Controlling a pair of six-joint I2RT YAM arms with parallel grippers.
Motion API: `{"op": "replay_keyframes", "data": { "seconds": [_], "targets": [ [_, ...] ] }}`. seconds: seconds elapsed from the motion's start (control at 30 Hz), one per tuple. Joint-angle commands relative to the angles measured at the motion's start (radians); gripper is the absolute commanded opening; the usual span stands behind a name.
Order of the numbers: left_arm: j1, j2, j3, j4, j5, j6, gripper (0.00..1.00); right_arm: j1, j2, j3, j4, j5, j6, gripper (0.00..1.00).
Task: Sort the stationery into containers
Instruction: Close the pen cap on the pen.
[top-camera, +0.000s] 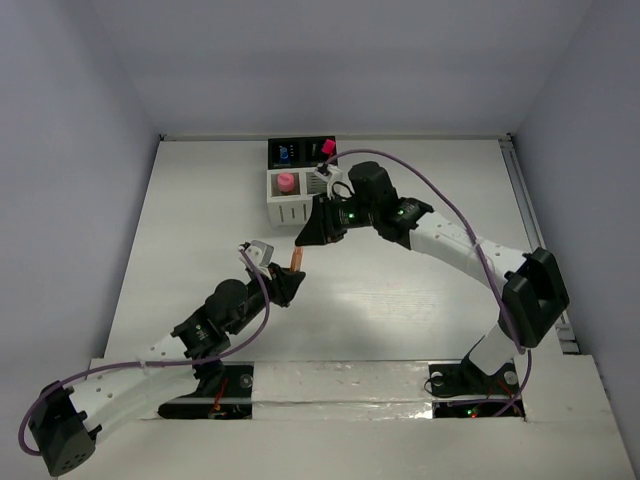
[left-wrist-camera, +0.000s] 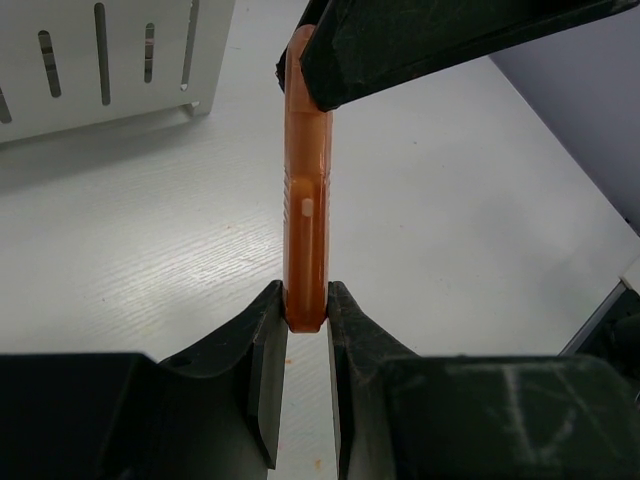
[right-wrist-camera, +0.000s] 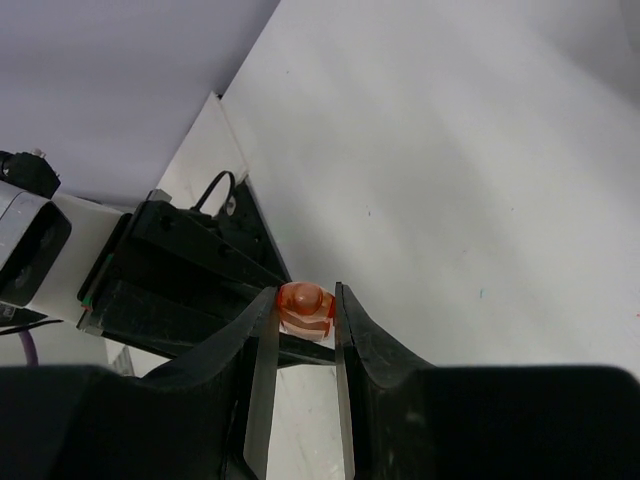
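My right gripper will next move the orange pen (top-camera: 297, 259) outward to the section of the white slotted cup beside the pink cap and let go of it there, as that section is open.
An orange pen (top-camera: 297, 259) is held in the air between both grippers, in front of the containers (top-camera: 300, 185). My left gripper (top-camera: 288, 279) is shut on its lower end, and the left wrist view shows the pen (left-wrist-camera: 305, 190) standing up from the left gripper (left-wrist-camera: 305, 303). My right gripper (top-camera: 311, 238) is shut on its upper end, and the right wrist view shows the pen's rounded tip (right-wrist-camera: 303, 303) pinched between the right gripper's (right-wrist-camera: 304, 312) jaws. The containers hold a pink-topped item (top-camera: 286, 182), a blue item (top-camera: 287, 153) and a pink cap (top-camera: 327, 147).
The block of cups stands at the back middle of the white table (top-camera: 420, 320). The white slotted cup's side (left-wrist-camera: 100, 60) shows upper left in the left wrist view. A purple cable (top-camera: 440, 200) loops over the right arm. Grey walls enclose the table.
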Motion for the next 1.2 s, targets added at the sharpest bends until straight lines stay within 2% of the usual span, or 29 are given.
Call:
{"op": "replay_keyframes", "data": {
  "seconds": [0.0, 0.57, 0.77, 0.93, 1.13, 1.17],
  "targets": [
    [-0.002, -0.013, 0.102, 0.172, -0.038, 0.015, 0.00, 0.056, -0.015, -0.050, -0.025, 0.036, -0.024, 0.00],
    [-0.002, 0.010, 0.281, 0.170, -0.084, 0.052, 0.00, 0.156, -0.038, -0.254, 0.098, 0.120, 0.017, 0.00],
    [-0.002, 0.041, 0.332, 0.179, -0.088, 0.056, 0.00, 0.165, -0.052, -0.378, 0.190, 0.126, 0.063, 0.00],
    [-0.002, 0.093, 0.332, 0.184, -0.079, 0.036, 0.00, 0.165, -0.075, -0.360, 0.247, 0.240, 0.089, 0.00],
    [-0.002, 0.078, 0.260, 0.164, -0.064, -0.014, 0.00, 0.073, -0.109, -0.322, 0.391, 0.353, 0.201, 0.00],
    [-0.002, 0.072, 0.246, 0.163, -0.061, -0.020, 0.02, 0.061, -0.115, -0.314, 0.405, 0.366, 0.217, 0.00]
  ]
}}
